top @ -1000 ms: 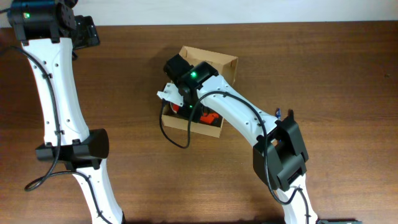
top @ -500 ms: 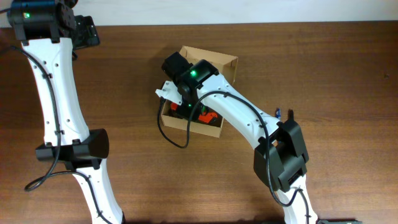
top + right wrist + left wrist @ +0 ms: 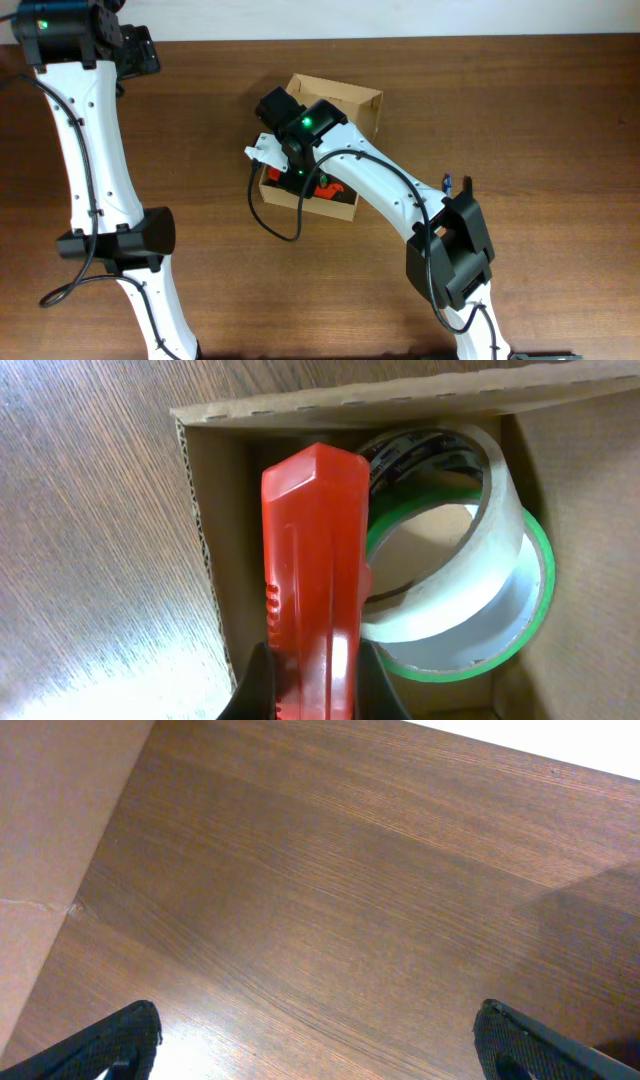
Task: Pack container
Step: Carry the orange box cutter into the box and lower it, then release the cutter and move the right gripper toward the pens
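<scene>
The red plastic tool (image 3: 315,575) should go down next into the strip that the rolls leave open along the box's near side (image 3: 246,560), and my right gripper should release it there.
The tan cardboard container (image 3: 345,103) stands open at the table's middle; its wall also shows in the right wrist view (image 3: 215,550). My right gripper (image 3: 290,175) is over its left part, shut on a red plastic tool (image 3: 315,575) that points into the box. Inside lie a clear tape roll (image 3: 470,575) and a green-edged roll (image 3: 540,585) under it. More red shows in the box in the overhead view (image 3: 335,188). My left gripper (image 3: 318,1045) is open and empty over bare table at the far left back corner (image 3: 135,50).
A tan cardboard sheet (image 3: 45,830) lies at the left of the left wrist view. A small dark object (image 3: 448,183) lies on the table right of the box. The right arm (image 3: 400,200) spans from the front edge to the box.
My right gripper with the red tool has shifted slightly left over the box. The left arm has not moved.
</scene>
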